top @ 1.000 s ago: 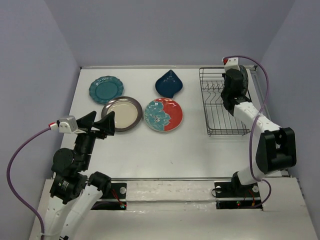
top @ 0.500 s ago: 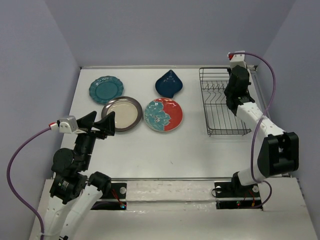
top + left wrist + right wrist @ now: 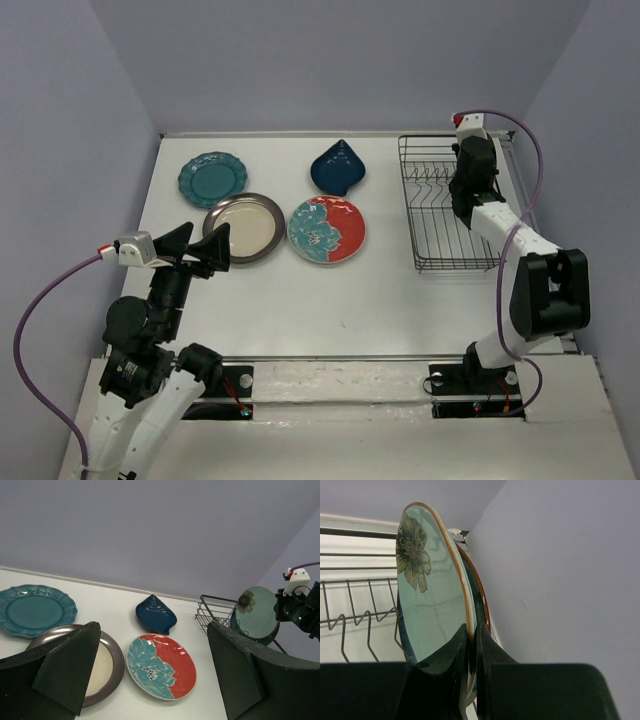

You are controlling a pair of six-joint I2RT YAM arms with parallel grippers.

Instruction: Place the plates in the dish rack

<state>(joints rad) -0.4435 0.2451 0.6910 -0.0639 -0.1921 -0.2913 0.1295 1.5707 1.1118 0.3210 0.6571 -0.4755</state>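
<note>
The robot's right gripper needs to lower the pale mint green plate into the rack next to the dark teal plate now, because the plate's held rim is still higher.
My right gripper (image 3: 471, 165) (image 3: 472, 630) is shut on the rim of the pale mint green plate (image 3: 435, 605), which has a flower print. It holds the plate upright at the far right end of the black wire dish rack (image 3: 440, 215) (image 3: 350, 615). A glossy dark teal plate (image 3: 481, 602) stands right behind it. My left gripper (image 3: 200, 243) (image 3: 152, 645) is open and empty above the table, near the cream plate with a brown rim (image 3: 245, 227). The scalloped teal plate (image 3: 212, 178), navy teardrop plate (image 3: 338, 167) and red-and-teal floral plate (image 3: 327, 229) lie flat on the table.
The rack's left part shows bare upright prongs (image 3: 428, 180). The purple side wall (image 3: 560, 580) runs close along the right of the rack. The back wall borders the table (image 3: 300, 300) behind the plates.
My right gripper has shifted slightly over the rack's far right end with the mint plate. The left arm and the four flat plates have not moved.
</note>
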